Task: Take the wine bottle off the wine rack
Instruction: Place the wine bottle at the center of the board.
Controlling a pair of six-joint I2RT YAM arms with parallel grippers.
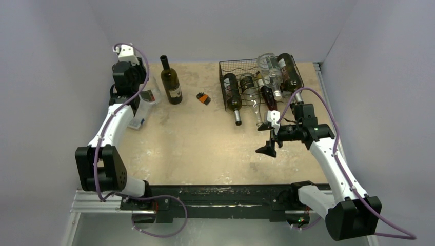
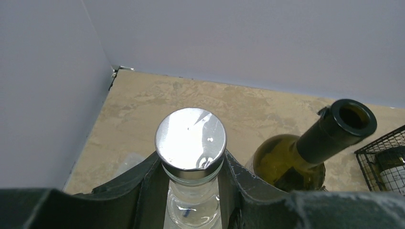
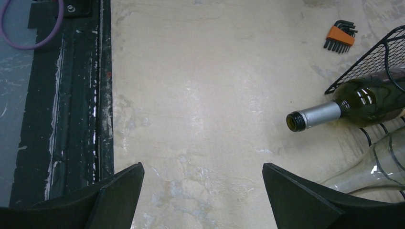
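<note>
My left gripper should move outward, then down to release the bottle on the bare tabletop (image 1: 156, 89) beside the dark green bottle next, as that clears the plastic box.
The black wire wine rack (image 1: 246, 69) stands at the back right and holds several bottles lying down, necks toward the arms. My left gripper (image 1: 137, 81) is at the back left, shut on the neck of a clear wine bottle (image 2: 191, 138) with a silver cap; the bottle is held upright in the air, off the rack. In the left wrist view the fingers (image 2: 138, 191) press both sides of its neck. My right gripper (image 1: 269, 138) hangs open in front of the rack with nothing between its fingers (image 3: 119, 191). A green bottle neck (image 3: 315, 116) pokes out of the rack (image 3: 377, 57).
A dark green wine bottle (image 1: 171, 82) stands upright just right of the held bottle. An orange hex-key set (image 1: 204, 98) lies between it and the rack. A small clear plastic box (image 1: 137, 122) sits by the left arm. Walls close in at the back and both sides.
</note>
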